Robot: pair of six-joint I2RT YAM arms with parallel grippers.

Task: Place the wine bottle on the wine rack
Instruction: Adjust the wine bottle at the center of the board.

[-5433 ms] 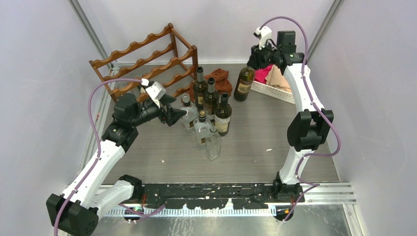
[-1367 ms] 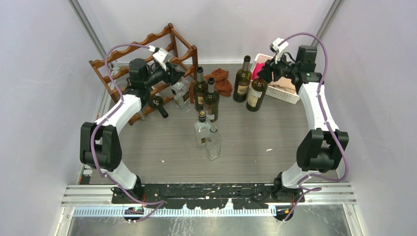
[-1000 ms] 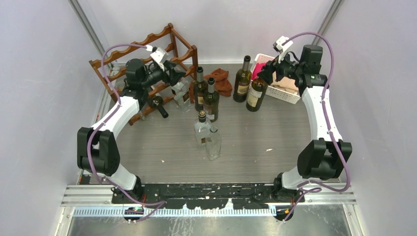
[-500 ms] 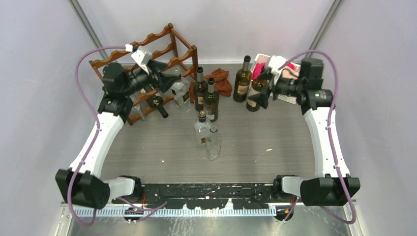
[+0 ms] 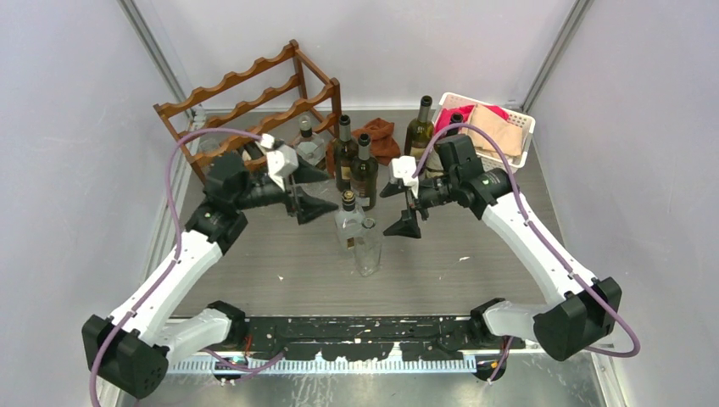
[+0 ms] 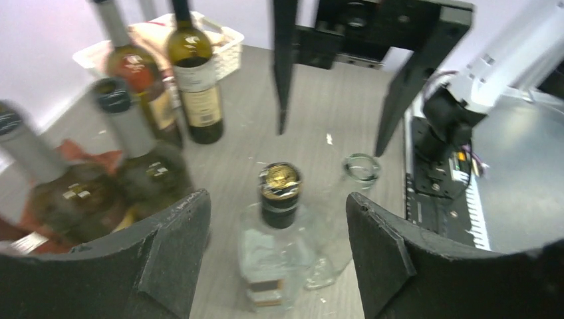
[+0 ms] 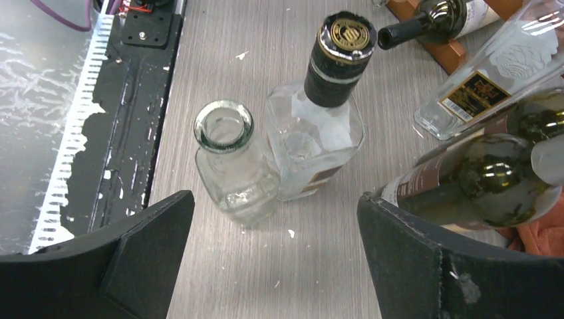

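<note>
The clear jar's neck (image 5: 368, 228) (image 7: 226, 137) is left of my right gripper in the top view, open fingers already facing it, so next the gripper should move that way and close there.
The dark wooden wine rack (image 5: 254, 102) stands at the back left. One dark wine bottle (image 7: 432, 16) lies on its lowest rail, neck toward the table. Upright dark wine bottles (image 5: 365, 174) cluster mid-table, and two more stand near the basket. My left gripper (image 5: 329, 192) is open, with a gold-capped clear bottle (image 6: 279, 193) showing between its fingers in the left wrist view, untouched. My right gripper (image 5: 386, 212) is open wide and faces the left one over the table. It holds nothing, and a dark wine bottle (image 7: 479, 179) sits by its right finger.
An open-mouthed clear jar (image 7: 233, 166) stands beside the capped clear bottle (image 7: 319, 133). A labelled clear bottle (image 7: 492, 80) stands near the rack. A white basket (image 5: 487, 110) with cloths is at the back right, and a brown cloth (image 5: 386, 140) lies behind the bottles.
Both arms swung from the back of the table to the middle. The left gripper came away from the rack; the right one let go of a dark bottle by the basket and opened wide.
</note>
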